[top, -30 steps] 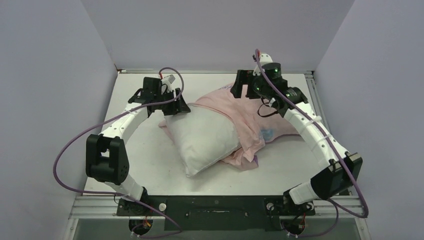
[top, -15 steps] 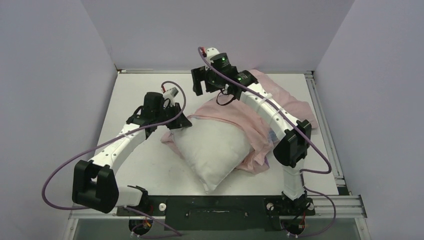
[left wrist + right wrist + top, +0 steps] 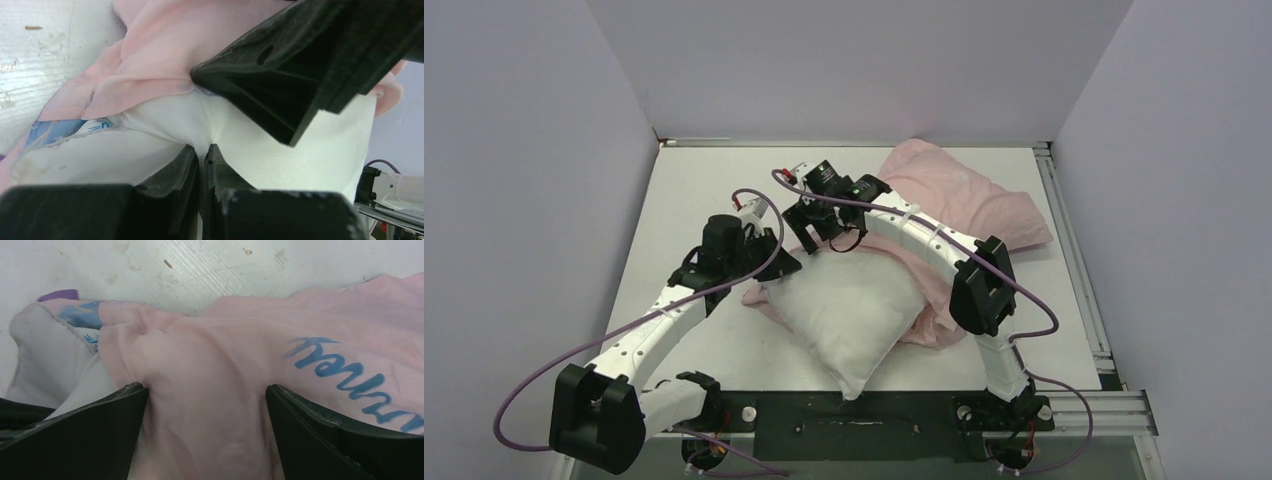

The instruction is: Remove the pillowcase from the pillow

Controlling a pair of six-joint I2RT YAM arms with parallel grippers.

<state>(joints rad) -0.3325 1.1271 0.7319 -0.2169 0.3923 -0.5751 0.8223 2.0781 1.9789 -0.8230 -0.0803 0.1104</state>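
The left gripper draws the white pillow back and to the left in the top view next, then releases, as the pillowcase still covers the pillow's far end.
The white pillow lies slantwise mid-table, its near half bare. The pale pink pillowcase covers its far end and spreads to the back right. My left gripper is at the pillow's left far corner. In the left wrist view the left gripper is shut, pinching a fold of white pillow just below the pillowcase hem. My right gripper hangs just beyond it. In the right wrist view the right gripper is open, its fingertips resting on the pillowcase near the blue writing.
A finger of the right gripper looms close above the left one's tips. White tabletop shows to the left and behind. Purple walls enclose the left, back and right sides; a metal rail runs along the right edge.
My left gripper has shut on the pillow's corner and drawn nearer. My right arm has swung from the back right across to the pillowcase's left edge, beside the left gripper.
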